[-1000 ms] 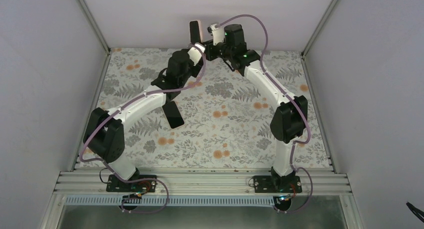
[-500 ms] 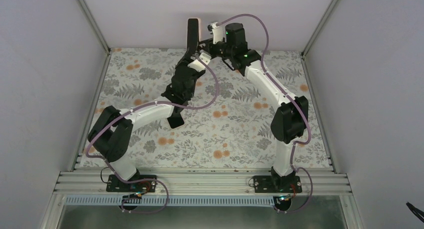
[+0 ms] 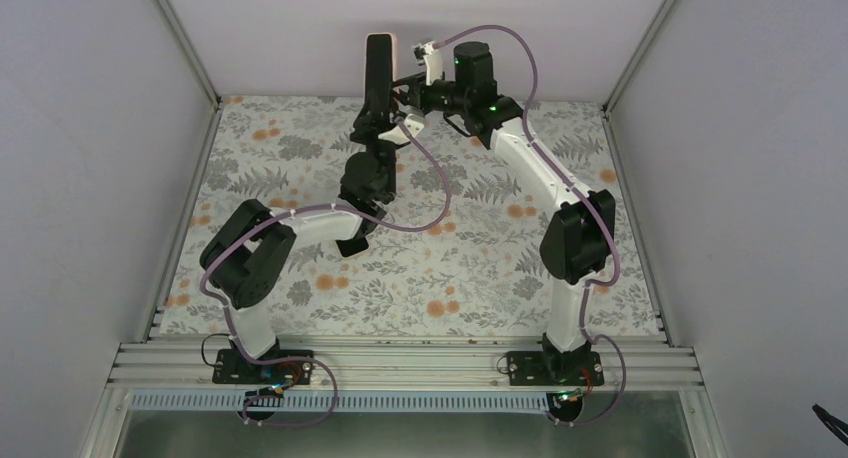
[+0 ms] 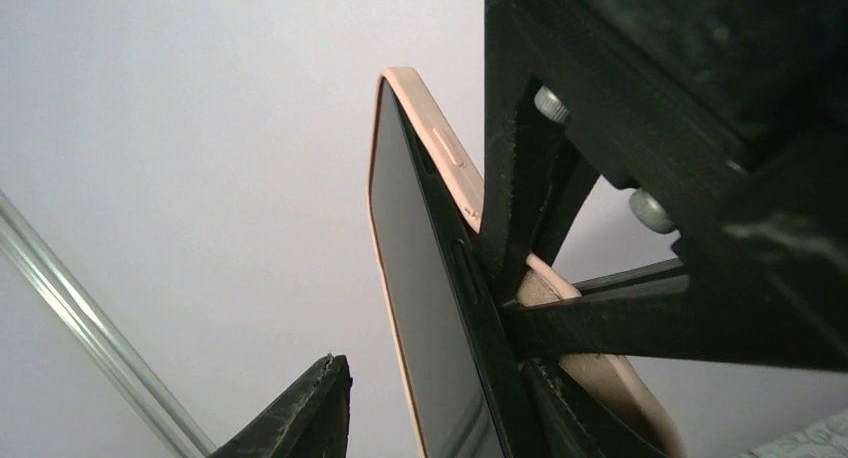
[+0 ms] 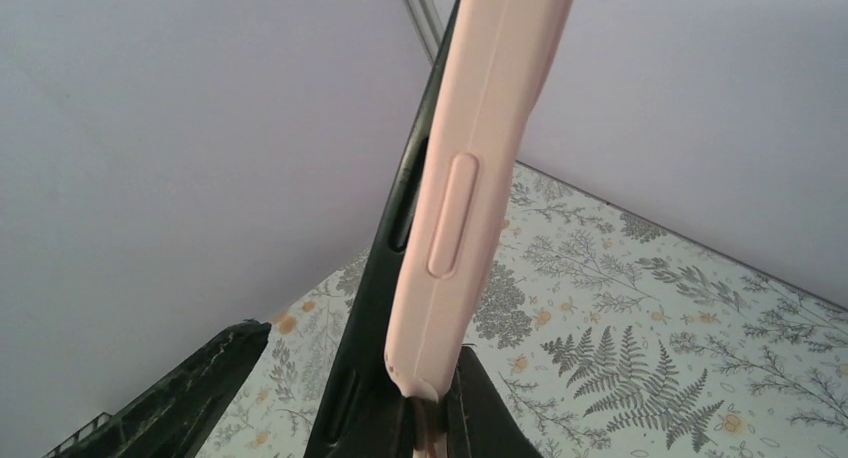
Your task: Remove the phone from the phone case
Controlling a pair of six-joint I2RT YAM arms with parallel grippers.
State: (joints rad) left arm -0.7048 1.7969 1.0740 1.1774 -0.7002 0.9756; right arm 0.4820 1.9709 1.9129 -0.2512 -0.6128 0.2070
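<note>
The right gripper pulls the case (image 3: pixel 394 50) off the phone next, then brings it back and down onto the clear flowered tabletop below and lets go.
A black phone (image 3: pixel 377 73) in a pink case (image 3: pixel 394 50) is held upright in the air at the back of the table. In the right wrist view my right gripper (image 5: pixel 435 383) is shut on the lower wall of the case (image 5: pixel 470 208), which has come away from the phone (image 5: pixel 385 308). In the top view the right gripper (image 3: pixel 403 86) is at the phone's right. My left gripper (image 3: pixel 375 126) is below the phone. In the left wrist view it (image 4: pixel 440 398) is open and straddles the phone (image 4: pixel 420 308), with one finger (image 4: pixel 300 413) apart from the screen. The case (image 4: pixel 440 148) peels off there.
A flat black slab (image 3: pixel 350 243) lies on the flowered table (image 3: pixel 480 258), partly under my left arm. White walls and metal posts (image 3: pixel 185 43) enclose the table on three sides. The arm bases sit on a rail (image 3: pixel 400 363) at the near edge.
My left arm has folded its elbow back and swung its gripper in under the phone. The phone now stands more upright. The right arm has hardly moved.
</note>
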